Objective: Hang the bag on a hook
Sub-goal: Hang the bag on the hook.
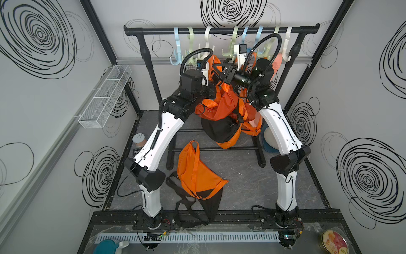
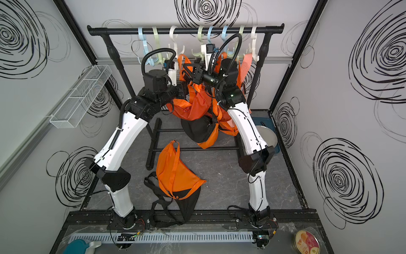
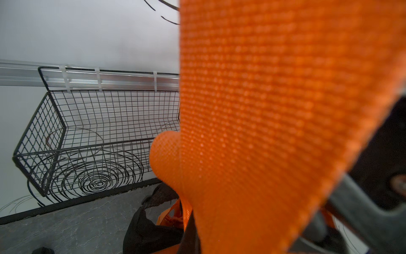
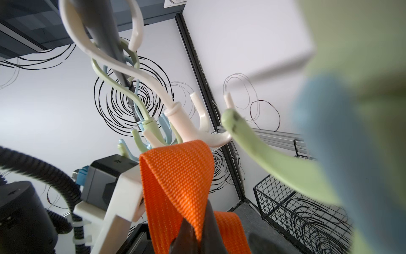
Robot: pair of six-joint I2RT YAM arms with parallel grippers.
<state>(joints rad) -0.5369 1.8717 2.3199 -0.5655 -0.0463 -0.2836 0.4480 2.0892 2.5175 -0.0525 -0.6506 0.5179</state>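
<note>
The robot's right gripper needs to pull the orange strap down and along the bar toward the peach bag onto the white hook's peg (image 2: 183,50) next and let go of it, as the strap's loop reaches there.
An orange and black bag (image 1: 219,110) (image 2: 193,107) hangs in the air between my two raised arms, in front of the black rack bar (image 1: 219,30) with its pastel hooks. My right gripper (image 4: 197,228) (image 1: 216,70) is shut on the bag's orange strap (image 4: 175,176). The strap's loop rises right up against the prongs of a white hook (image 4: 197,123), beside a green hook (image 4: 252,140). My left gripper (image 1: 212,90) is pressed into the bag's fabric. In the left wrist view the strap (image 3: 263,110) covers about the right half of the picture and hides most of the jaws.
A second bag, orange and black (image 1: 197,171), lies on the floor. A peach bag (image 1: 278,61) hangs at the rack's right end. A black wire basket (image 3: 87,132) is on the back wall, a white one (image 1: 105,94) on the left wall.
</note>
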